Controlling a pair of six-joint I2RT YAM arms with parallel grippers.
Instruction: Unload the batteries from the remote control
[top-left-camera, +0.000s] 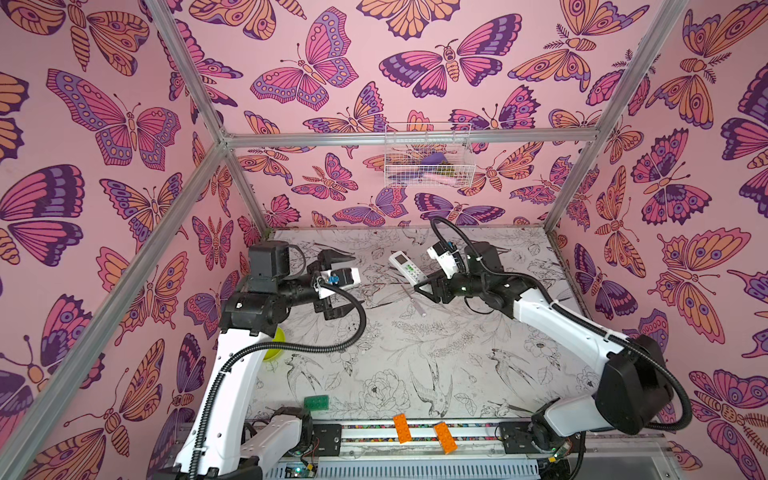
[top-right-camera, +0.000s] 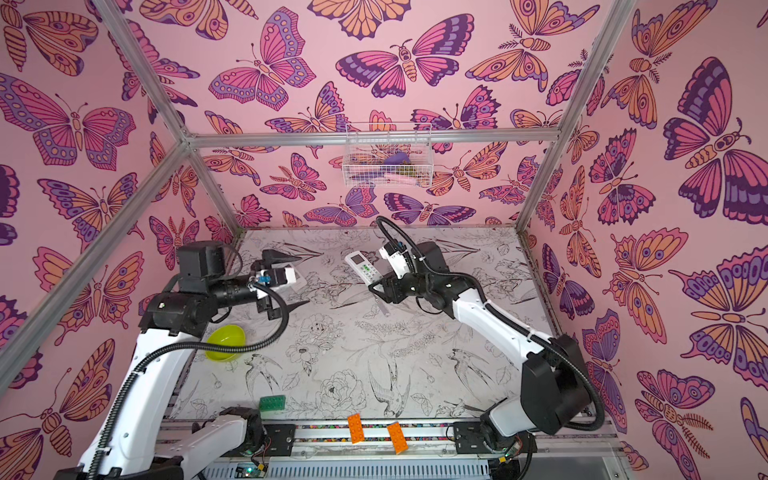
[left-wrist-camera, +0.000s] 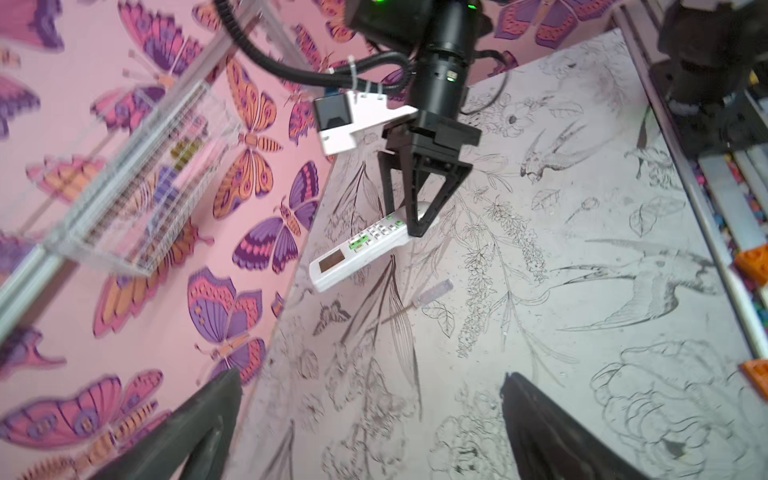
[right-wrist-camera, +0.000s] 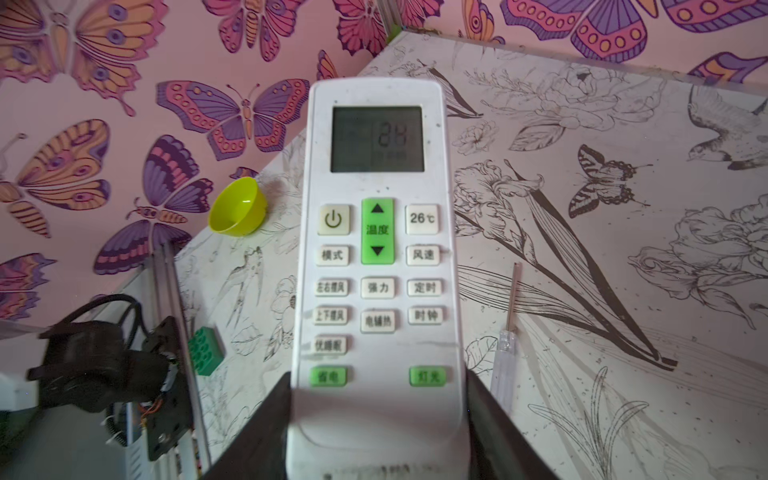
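Observation:
The open left gripper comes across above the table onto the free screen end (top-left-camera: 397, 258) (left-wrist-camera: 327, 267) next and closes, because the right gripper covers only the remote's lower end.
The white remote control (right-wrist-camera: 376, 249) faces button side up, its screen end pointing away from my right gripper (right-wrist-camera: 378, 386). That gripper is shut on the remote's plain lower end, one black finger on each long edge. Both top views show the remote (top-left-camera: 407, 268) (top-right-camera: 363, 268) at the back middle of the table, held by the right gripper (top-left-camera: 422, 284) (top-right-camera: 376, 286). My left gripper (left-wrist-camera: 370, 376) is open and holds nothing, well to the left of the remote (left-wrist-camera: 361, 249). The batteries are hidden.
A clear-handled screwdriver (top-left-camera: 415, 301) (right-wrist-camera: 507, 345) lies on the table beside the remote. A yellow bowl (top-right-camera: 226, 343) sits at the left under the left arm. A green brick (top-left-camera: 316, 402) and two orange bricks (top-left-camera: 402, 428) lie along the front edge. A wire basket (top-left-camera: 428, 156) hangs on the back wall.

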